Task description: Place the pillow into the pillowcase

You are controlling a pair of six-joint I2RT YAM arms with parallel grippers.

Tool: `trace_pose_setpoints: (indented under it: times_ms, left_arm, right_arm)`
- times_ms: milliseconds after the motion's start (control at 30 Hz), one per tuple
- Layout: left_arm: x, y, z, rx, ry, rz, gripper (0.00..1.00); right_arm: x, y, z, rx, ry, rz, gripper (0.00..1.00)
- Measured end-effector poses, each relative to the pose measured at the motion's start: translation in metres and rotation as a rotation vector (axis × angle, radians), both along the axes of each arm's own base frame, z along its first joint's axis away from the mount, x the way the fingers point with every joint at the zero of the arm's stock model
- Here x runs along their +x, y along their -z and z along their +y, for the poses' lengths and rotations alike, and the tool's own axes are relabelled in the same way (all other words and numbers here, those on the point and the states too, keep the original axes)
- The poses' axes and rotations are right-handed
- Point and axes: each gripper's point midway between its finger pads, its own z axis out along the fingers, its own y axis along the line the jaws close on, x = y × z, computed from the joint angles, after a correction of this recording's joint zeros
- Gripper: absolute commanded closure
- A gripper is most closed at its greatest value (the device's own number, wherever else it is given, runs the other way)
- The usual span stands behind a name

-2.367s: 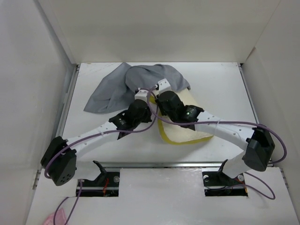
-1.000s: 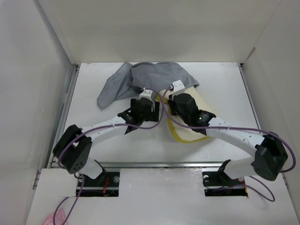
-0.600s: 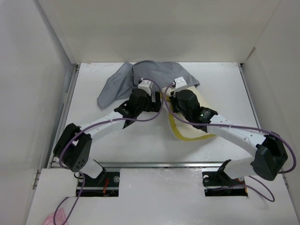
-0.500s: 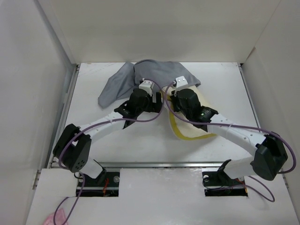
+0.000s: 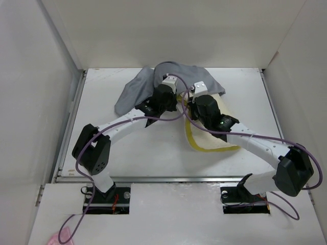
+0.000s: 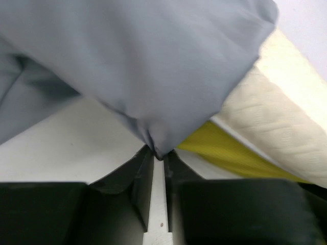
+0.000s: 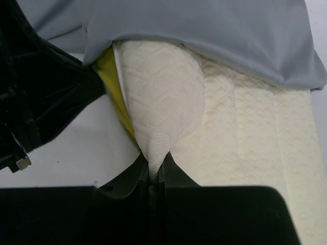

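Most of the pillow (image 5: 217,140) is still uncovered, so my right gripper needs to gently move the bunched tuft slightly outward, toward the grey pillowcase's draped edge (image 5: 190,86), and let it go.
The grey pillowcase (image 5: 137,88) lies bunched at the back middle of the table, its near edge draped over the far end of the cream pillow (image 5: 217,140). My left gripper (image 5: 168,88) is shut on a fold of the pillowcase (image 6: 153,76), pinched at the fingertips (image 6: 159,153). My right gripper (image 5: 193,97) is shut on a pinch of the pillow's cream fabric (image 7: 158,97), lifting it at the pillowcase edge (image 7: 204,35). The pillow's yellow edge (image 6: 230,150) shows beside the grey cloth. The pillow's far end is hidden under the pillowcase.
White walls (image 5: 46,76) enclose the table on the left, back and right. A metal rail (image 5: 163,178) runs along the near edge. The left arm's dark body (image 7: 41,102) sits close beside the right gripper. Purple cables loop over both arms.
Both grippers have moved toward the back of the table. The pillowcase has been drawn rightward and bunched over the pillow's far end. The pillow has shifted slightly to the right.
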Motion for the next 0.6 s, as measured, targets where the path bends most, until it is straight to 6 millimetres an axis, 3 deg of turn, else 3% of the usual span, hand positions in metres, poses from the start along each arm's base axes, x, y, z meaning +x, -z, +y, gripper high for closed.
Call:
trace_pose_setpoints:
  times_ms: [67,233,333,467,600]
  left_arm:
    - [0.001,0.002,0.004,0.021,-0.012,0.001,1.00]
    - [0.006,0.001,0.022,0.054,-0.059,-0.014,1.00]
    - [-0.005,-0.005,0.027,0.064,-0.054,-0.030,1.00]
    - [-0.028,-0.022,0.014,0.055,0.010,-0.061,1.00]
    - [-0.058,-0.027,-0.009,0.042,0.144,-0.061,1.00]
  right_arm:
    - [0.001,0.001,-0.002,-0.004,0.008,0.002,1.00]
    - [0.001,0.001,-0.004,-0.007,0.017,0.004,1.00]
    - [0.001,0.001,-0.005,-0.001,0.024,0.005,1.00]
    - [0.005,0.001,-0.003,0.017,0.036,0.008,1.00]
    - [0.018,0.001,0.013,0.082,0.036,-0.002,1.00]
